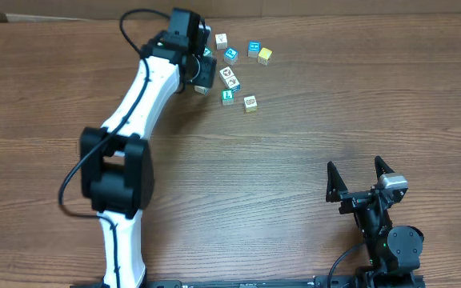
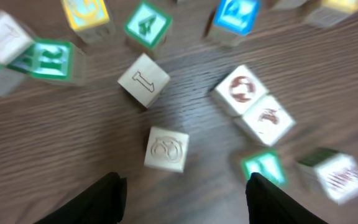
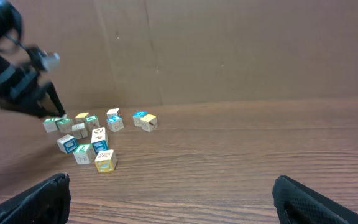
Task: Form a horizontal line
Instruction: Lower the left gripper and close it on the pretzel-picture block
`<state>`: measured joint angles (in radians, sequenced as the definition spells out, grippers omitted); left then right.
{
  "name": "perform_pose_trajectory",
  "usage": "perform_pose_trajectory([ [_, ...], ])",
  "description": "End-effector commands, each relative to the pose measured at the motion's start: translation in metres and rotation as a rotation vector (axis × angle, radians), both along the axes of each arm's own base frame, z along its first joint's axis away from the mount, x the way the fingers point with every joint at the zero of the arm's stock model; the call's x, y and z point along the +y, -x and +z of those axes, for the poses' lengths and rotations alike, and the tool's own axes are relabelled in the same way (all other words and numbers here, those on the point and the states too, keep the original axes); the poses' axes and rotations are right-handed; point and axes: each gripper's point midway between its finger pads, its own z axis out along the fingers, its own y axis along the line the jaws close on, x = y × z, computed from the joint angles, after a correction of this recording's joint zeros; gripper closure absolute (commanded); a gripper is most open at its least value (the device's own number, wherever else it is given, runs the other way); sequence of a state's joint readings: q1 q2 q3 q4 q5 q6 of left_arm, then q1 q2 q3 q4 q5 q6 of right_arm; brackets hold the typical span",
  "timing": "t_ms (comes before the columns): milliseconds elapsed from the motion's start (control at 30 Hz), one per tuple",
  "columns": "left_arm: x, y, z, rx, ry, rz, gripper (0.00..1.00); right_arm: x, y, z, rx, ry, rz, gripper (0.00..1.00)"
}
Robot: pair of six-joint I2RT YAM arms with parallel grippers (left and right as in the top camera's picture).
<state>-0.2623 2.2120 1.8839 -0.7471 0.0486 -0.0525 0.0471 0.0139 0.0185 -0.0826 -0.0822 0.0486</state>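
Note:
The pale block with the ring mark [image 1: 202, 90] [image 2: 166, 149] has bare table on both sides, which leaves room. My left gripper will next move down from its hover and lower its open fingers around the block.
Several small letter blocks lie scattered in a loose cluster at the far middle of the table [image 1: 238, 76], not in a row. My left gripper [image 1: 202, 74] hovers open and empty over the cluster's left edge. In the blurred left wrist view its fingers [image 2: 185, 190] straddle bare table just below a pale block with a ring mark [image 2: 166, 149]. A pale block with an I [image 2: 143, 79], two red-picture blocks [image 2: 253, 102] and a green block [image 2: 263, 167] lie around it. My right gripper [image 1: 358, 178] is open and empty near the front right. Its wrist view [image 3: 169, 199] shows the cluster far off [image 3: 95, 140].
A yellow-faced block [image 1: 250, 103] is the nearest one of the cluster, and it also shows in the right wrist view [image 3: 105, 161]. A brown cardboard wall [image 3: 229, 50] stands behind the table. The left arm [image 1: 146, 96] stretches across the left half of the table.

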Motion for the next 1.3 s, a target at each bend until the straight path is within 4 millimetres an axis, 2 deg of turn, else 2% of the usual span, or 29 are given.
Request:
perform_pose_trajectory([
  [0, 0.002, -0.004, -0.036, 0.03, -0.055, 0.001, 0.4, 0.0, 0.0, -0.001, -0.007, 0.004, 0.003, 0.0],
  [167, 0.002, -0.011, -0.057, 0.03, -0.062, 0.006, 0.38, 0.0, 0.0, -0.001, -0.007, 0.004, 0.003, 0.0],
  [400, 0.002, -0.014, -0.056, 0.016, -0.062, 0.009, 0.5, 0.0, 0.0, -0.001, -0.007, 0.004, 0.003, 0.0],
  [967, 0.003, -0.009, -0.068, 0.03, -0.065, 0.007, 0.49, 0.0, 0.0, -0.001, -0.007, 0.004, 0.003, 0.0],
  [1067, 0.002, -0.011, -0.067, 0.018, -0.062, 0.007, 0.55, 0.0, 0.0, -0.001, -0.007, 0.004, 0.003, 0.0],
  [1267, 0.001, -0.014, -0.065, 0.003, -0.059, 0.008, 0.51, 0.0, 0.0, -0.001, -0.007, 0.004, 0.003, 0.0],
])
